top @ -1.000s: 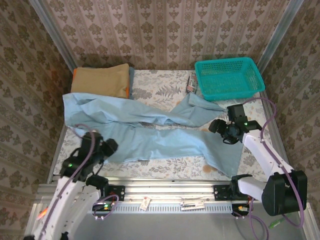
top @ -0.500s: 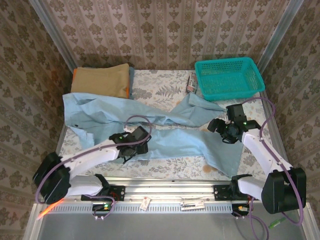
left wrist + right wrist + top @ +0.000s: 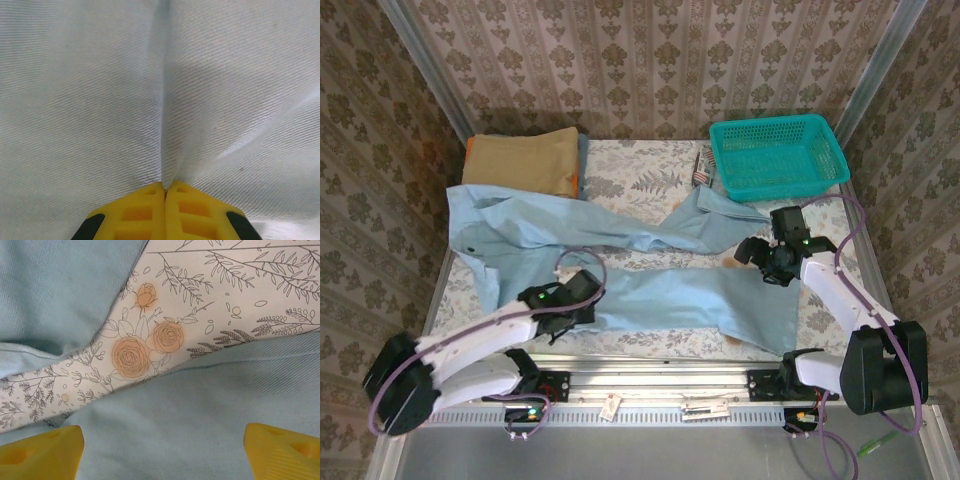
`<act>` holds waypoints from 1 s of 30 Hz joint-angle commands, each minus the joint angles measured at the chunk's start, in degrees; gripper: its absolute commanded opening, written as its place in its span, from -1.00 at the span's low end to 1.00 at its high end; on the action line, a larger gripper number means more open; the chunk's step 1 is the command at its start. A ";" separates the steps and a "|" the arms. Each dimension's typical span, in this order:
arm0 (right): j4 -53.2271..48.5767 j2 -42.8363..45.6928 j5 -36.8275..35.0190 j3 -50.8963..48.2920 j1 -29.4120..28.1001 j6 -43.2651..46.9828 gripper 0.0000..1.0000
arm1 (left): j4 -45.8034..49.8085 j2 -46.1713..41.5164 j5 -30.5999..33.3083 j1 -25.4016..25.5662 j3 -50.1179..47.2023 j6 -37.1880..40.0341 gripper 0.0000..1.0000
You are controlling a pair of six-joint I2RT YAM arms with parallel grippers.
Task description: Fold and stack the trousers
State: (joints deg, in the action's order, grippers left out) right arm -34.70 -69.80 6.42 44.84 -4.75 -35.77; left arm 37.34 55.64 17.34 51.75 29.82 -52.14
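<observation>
The robot's right gripper will next move outward past the floral gap and lower onto the near edge of the far leg's end, as that leg slants away from the other.
The pale blue trousers lie spread across the table, one leg along the near edge and the other slanting toward the back right. My left gripper rests on the near leg's left part. Its yellow jaws are shut on a pinched ridge of the cloth. My right gripper hovers over the right end of the trousers, near the leg ends. It stands open, its yellow fingertips wide apart over flat blue cloth, holding nothing.
A teal basket stands at the back right with a small object beside it. A tan folded garment lies on an orange one at the back left. The floral tablecloth shows between the legs.
My left arm moved a little to the right and down onto the near leg and its gripper closed on the cloth. The right gripper barely shifted and stayed open.
</observation>
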 commanded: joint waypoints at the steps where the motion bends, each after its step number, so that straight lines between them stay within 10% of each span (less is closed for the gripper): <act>1: 1.03 -0.51 -1.67 1.76 0.36 -0.37 0.69 | 12.13 -9.40 -1.02 0.46 -0.37 -3.47 -1.00; 7: 2.13 -1.63 -0.34 0.90 0.36 -1.58 0.69 | 21.65 -16.66 -1.53 0.28 4.92 -3.66 -1.00; 10: 1.98 -2.25 -0.04 0.59 0.37 -1.76 0.68 | 22.09 -15.37 -1.98 0.15 7.58 -2.12 0.22; 13: 1.09 -2.26 -1.16 1.92 0.36 -1.26 0.66 | 19.28 -13.78 -3.91 0.16 10.85 1.52 0.58; 30: 5.62 -25.97 -1.07 20.38 -1.27 -2.05 0.53 | -4.45 8.53 -14.09 -22.84 22.88 15.84 0.92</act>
State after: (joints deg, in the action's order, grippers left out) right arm -30.87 -91.66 3.49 62.85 -5.28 -36.40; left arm 40.10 62.37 7.75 31.70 50.04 -39.05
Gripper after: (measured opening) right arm 0.767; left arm 0.957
